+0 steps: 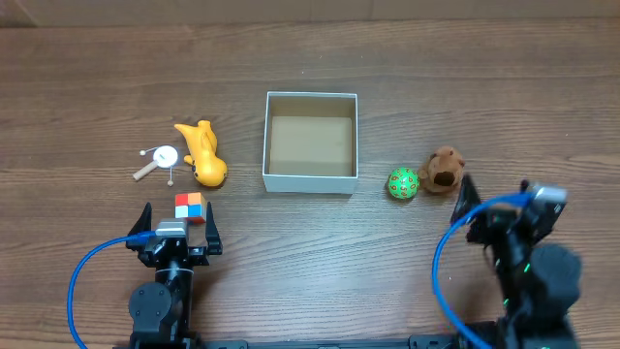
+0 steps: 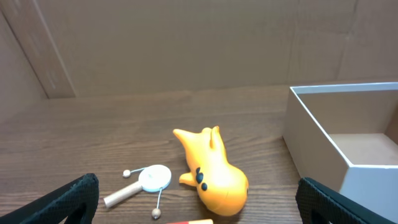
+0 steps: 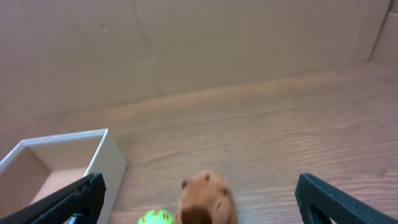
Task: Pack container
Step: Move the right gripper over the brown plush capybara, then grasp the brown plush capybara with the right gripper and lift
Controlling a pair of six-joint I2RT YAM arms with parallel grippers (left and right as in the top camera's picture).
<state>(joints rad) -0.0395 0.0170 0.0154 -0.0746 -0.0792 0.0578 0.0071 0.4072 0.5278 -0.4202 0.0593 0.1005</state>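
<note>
The brown plush (image 1: 443,170) (image 3: 208,200) lies below and outward, so my right gripper reaches outward next, tips its open fingers down and lowers them around it.
The container (image 1: 311,181), a square white-walled box with a brown floor, stands mid-table with nothing in it. Left of it lie an orange animal toy (image 1: 203,155) and a small white rattle drum (image 1: 160,160) on a wooden stick. A coloured cube (image 1: 191,206) sits right at the tips of my open left gripper (image 1: 179,219). Right of the box are a green ball (image 1: 403,183) and a brown plush (image 1: 443,170). My right gripper (image 1: 496,194) is open just in front and to the right of them. The left wrist view shows the orange toy (image 2: 214,174), the drum (image 2: 154,178) and the box wall (image 2: 317,134).
The right wrist view shows the plush (image 3: 205,196), the top of the green ball (image 3: 155,218) and a corner of the box (image 3: 106,165). A cardboard wall rises behind the wooden table. Blue cables loop beside both arms.
</note>
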